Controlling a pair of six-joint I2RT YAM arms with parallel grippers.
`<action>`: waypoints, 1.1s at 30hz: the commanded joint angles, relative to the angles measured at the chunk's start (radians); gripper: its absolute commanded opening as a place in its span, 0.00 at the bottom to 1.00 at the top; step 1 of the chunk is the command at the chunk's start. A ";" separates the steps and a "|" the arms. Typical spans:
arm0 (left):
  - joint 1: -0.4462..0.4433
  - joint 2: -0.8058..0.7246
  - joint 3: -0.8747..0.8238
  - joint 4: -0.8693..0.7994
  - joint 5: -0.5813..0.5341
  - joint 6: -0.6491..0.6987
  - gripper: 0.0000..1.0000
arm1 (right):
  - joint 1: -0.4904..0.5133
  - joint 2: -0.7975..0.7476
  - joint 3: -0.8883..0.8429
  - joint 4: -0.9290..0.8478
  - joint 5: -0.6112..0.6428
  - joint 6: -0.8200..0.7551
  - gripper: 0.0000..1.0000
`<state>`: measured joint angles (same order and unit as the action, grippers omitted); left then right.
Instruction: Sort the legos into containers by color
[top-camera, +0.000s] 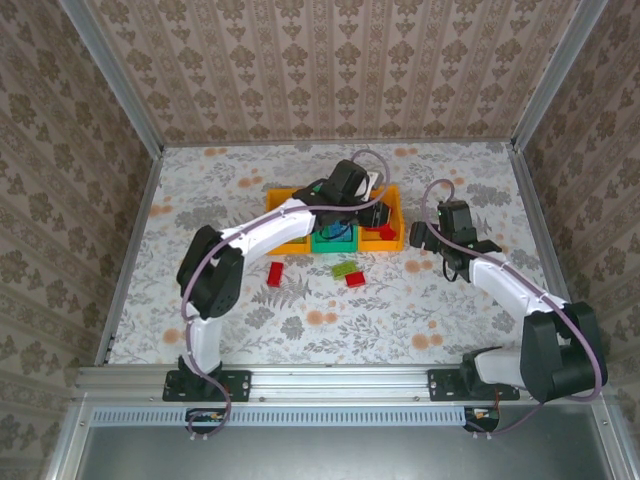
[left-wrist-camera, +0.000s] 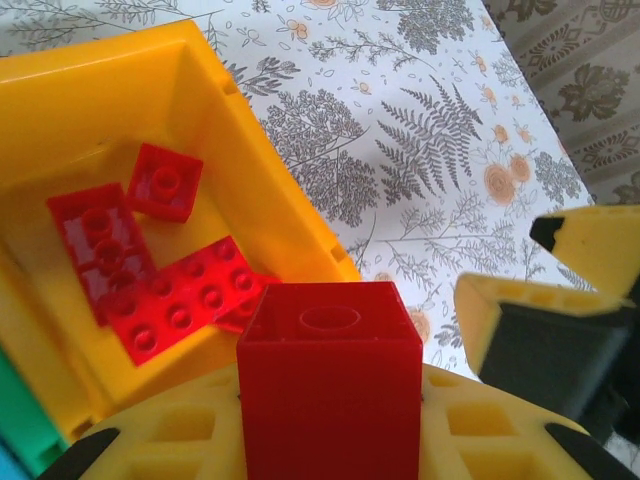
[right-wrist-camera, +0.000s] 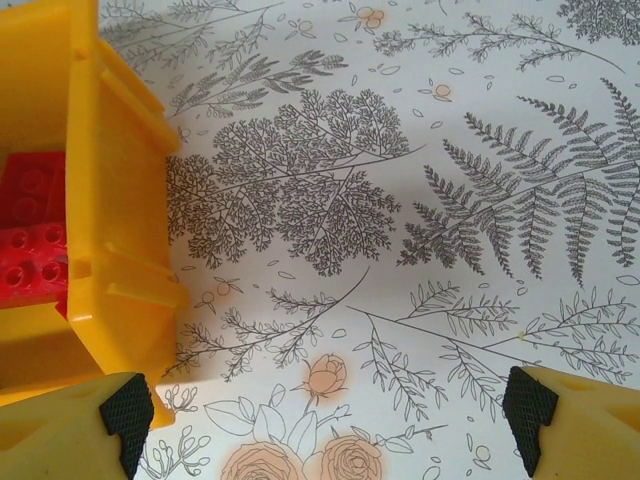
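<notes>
I will move my left gripper outward from the container's near rim, over the matching red legos in the orange container, and release its brick (left-wrist-camera: 330, 360).
My left gripper (left-wrist-camera: 330, 410) is shut on a red lego brick (left-wrist-camera: 330, 360), held just above the near rim of the right orange container (left-wrist-camera: 250, 150). Several red legos (left-wrist-camera: 150, 270) lie inside that container. From above, the left gripper (top-camera: 370, 210) hangs over the right orange container (top-camera: 392, 240), which stands beside the green middle one (top-camera: 335, 243) and the left orange one (top-camera: 285, 240). My right gripper (top-camera: 428, 236) is open and empty over bare table just right of the row. Its fingers (right-wrist-camera: 100, 430) stand wide apart next to the orange container's wall (right-wrist-camera: 110, 200).
Loose on the table in front of the containers lie a red lego (top-camera: 274, 273), a light green lego (top-camera: 345, 268) and another red one (top-camera: 355, 280). The right gripper's yellow finger (left-wrist-camera: 530, 320) shows close beside the left gripper. Patterned walls enclose the table.
</notes>
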<state>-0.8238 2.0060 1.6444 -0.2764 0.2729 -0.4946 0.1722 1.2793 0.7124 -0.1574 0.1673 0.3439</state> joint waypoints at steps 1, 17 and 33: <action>0.017 0.041 0.072 -0.042 -0.012 -0.038 0.27 | -0.005 -0.042 -0.026 0.022 -0.083 -0.016 0.94; 0.061 0.204 0.267 -0.109 -0.039 -0.045 0.46 | 0.237 -0.141 -0.077 -0.069 -0.159 0.028 0.90; 0.040 -0.064 -0.032 0.051 -0.101 -0.048 1.00 | 0.465 -0.082 -0.120 -0.001 -0.098 0.141 0.91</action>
<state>-0.7784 2.0579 1.6703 -0.2989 0.2161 -0.5423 0.6067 1.1728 0.5972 -0.1967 0.0383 0.4465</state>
